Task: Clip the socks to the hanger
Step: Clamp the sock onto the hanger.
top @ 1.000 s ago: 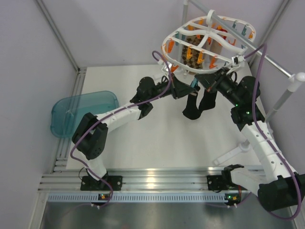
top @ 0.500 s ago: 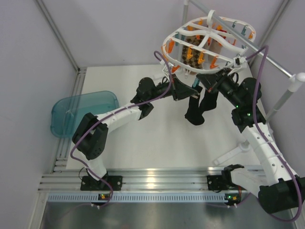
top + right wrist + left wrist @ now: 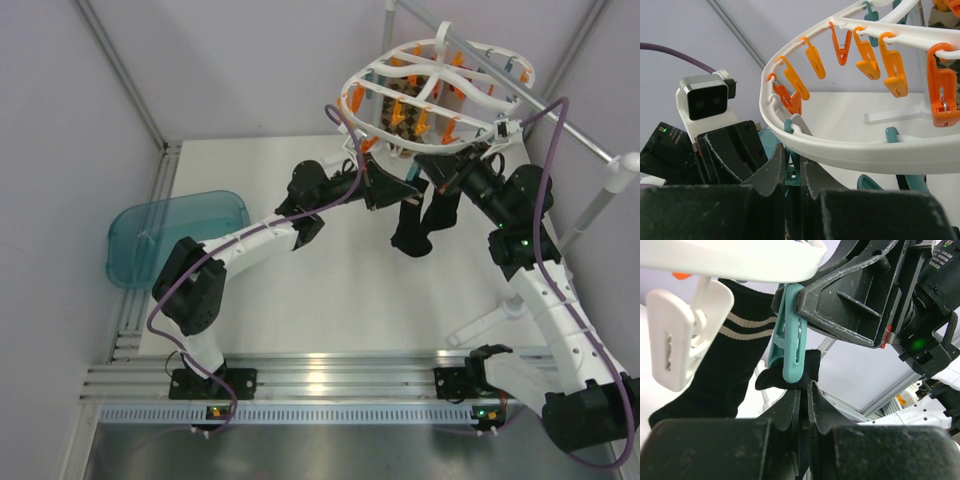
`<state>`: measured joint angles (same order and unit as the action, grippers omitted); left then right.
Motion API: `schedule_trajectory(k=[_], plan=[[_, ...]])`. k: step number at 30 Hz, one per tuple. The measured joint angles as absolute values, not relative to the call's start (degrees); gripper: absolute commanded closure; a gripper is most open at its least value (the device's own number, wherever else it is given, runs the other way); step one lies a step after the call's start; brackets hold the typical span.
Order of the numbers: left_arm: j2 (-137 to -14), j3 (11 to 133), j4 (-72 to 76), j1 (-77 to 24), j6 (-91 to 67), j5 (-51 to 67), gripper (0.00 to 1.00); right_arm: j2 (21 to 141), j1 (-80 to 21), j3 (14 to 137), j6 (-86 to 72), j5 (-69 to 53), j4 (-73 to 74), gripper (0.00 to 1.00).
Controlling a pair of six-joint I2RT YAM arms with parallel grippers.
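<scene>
Next, the left gripper eases slightly outward beneath the hanger's near rim and releases the black sock, as the teal clip's lower end (image 3: 412, 175) (image 3: 793, 371) already overlaps the black sock's edge.
The white oval hanger (image 3: 440, 62) hangs at the back right, fringed with orange clips (image 3: 892, 62) and teal ones. Two black socks (image 3: 412, 228) dangle under its near rim. In the left wrist view my left gripper (image 3: 805, 389) is shut on the edge of one black sock (image 3: 812, 364). A teal clip (image 3: 790, 340) hanging from the rim reaches down onto that edge. The other sock (image 3: 727, 360), with tan-and-white stripes, hangs behind it. My right gripper (image 3: 792, 159) is shut on the top of the teal clip (image 3: 799, 150), just under the hanger ring (image 3: 865, 145).
A translucent teal bin (image 3: 175, 235) lies at the table's left edge. The grey pole stand (image 3: 600, 200) rises at the right, its foot (image 3: 490, 322) on the table. A brown patterned sock (image 3: 405, 115) hangs inside the hanger. A white clip (image 3: 677, 335) hangs beside the teal one.
Both grippers and the sock have edged slightly right and up toward the hanger's rim. The grips are unchanged.
</scene>
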<state>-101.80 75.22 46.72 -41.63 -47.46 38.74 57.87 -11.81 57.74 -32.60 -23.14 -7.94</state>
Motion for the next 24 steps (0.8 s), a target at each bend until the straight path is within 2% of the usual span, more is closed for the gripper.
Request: schedule_trajectory(k=[24], plan=[[-101.8, 76.0, 42.9, -40.7, -38.3, 32.7, 1.00, 58.7, -11.7, 58.2, -32.5, -22.5, -7.5, 1.00]])
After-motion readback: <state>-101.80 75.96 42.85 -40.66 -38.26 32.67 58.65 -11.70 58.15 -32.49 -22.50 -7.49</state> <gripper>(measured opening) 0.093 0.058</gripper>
